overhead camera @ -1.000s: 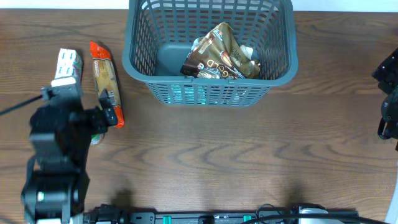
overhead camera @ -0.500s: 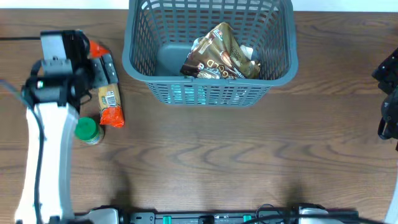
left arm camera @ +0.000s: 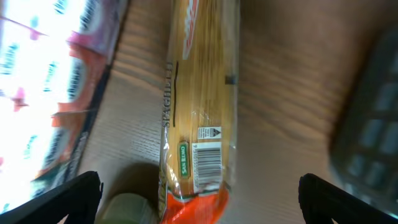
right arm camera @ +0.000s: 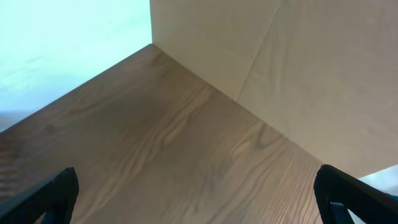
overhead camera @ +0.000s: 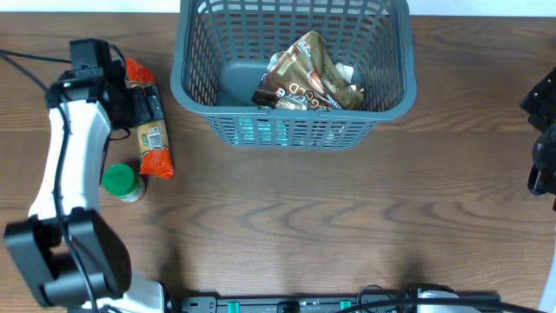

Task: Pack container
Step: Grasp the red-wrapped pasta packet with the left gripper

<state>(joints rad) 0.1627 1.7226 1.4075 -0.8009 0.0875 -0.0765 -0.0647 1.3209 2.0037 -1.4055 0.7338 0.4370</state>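
The left gripper comes down over the long packet, onto its middle (overhead camera: 150,111) (left arm camera: 200,95) next, with one finger beside each long edge of the packet.
The grey-blue slatted container (overhead camera: 195,91) stands at the back centre and holds a brown and gold packet (overhead camera: 306,76). Its blurred wall shows at the right edge of the left wrist view (left arm camera: 372,124). My left gripper (overhead camera: 139,106) is open and empty, hovering over a long orange and yellow packet (overhead camera: 153,139) left of the container. In the left wrist view that packet (left arm camera: 202,93) lies lengthwise between the wide-apart fingertips (left arm camera: 199,199). My right gripper (overhead camera: 543,169) is open and empty at the far right edge, over bare wood (right arm camera: 199,193).
A green-capped jar (overhead camera: 120,181) stands just in front of the long packet; its top shows in the left wrist view (left arm camera: 127,208). A white and pink packet (left arm camera: 53,87) lies left of the long packet, hidden under my arm in the overhead view.
My left arm has reached from the front left toward the back and now sits over the long packet. It covers the white packet and has uncovered the green jar. The right arm has not moved.
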